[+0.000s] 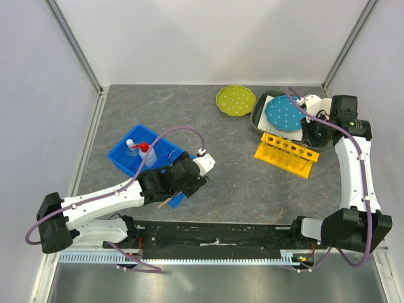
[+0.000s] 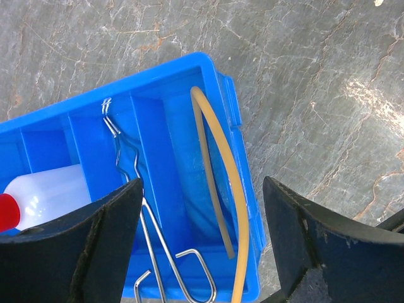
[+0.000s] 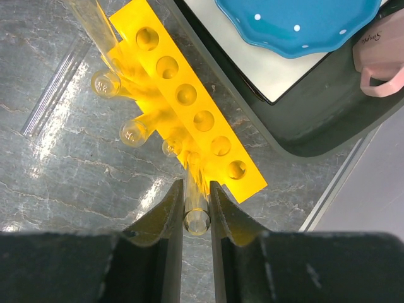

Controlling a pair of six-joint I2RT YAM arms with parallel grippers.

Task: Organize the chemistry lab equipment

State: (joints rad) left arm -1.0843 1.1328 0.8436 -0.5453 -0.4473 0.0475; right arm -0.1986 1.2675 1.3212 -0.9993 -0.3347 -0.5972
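Note:
My right gripper moves down there next and releases the glass tube, since the glass tube's lower end already points onto the loose end of the rack's row [image 1: 299, 165].
A blue divided bin [image 1: 124, 156] holds the squeeze bottle with red cap [image 1: 144, 152] and the small stoppered flask [image 1: 131, 147]. In the left wrist view the bin [image 2: 235, 113] also holds the tan rubber tube [image 2: 222, 189], the wire tongs [image 2: 145, 214] and the bottle [image 2: 47, 196]. My left gripper [image 2: 202, 246] is open and empty above the bin's near end. My right gripper [image 3: 196, 218] is shut on a clear glass tube [image 3: 196, 211] and holds it over the yellow rack [image 3: 189, 95]. Other glass tubes [image 3: 134, 131] stand in the rack.
A loose glass tube [image 3: 53, 85] lies on the table left of the rack. A dark tray [image 1: 260, 117] at the back right holds the blue dotted plate [image 1: 284, 113] and the pink cup [image 3: 382, 53]. A green dotted plate [image 1: 235, 100] lies beside it.

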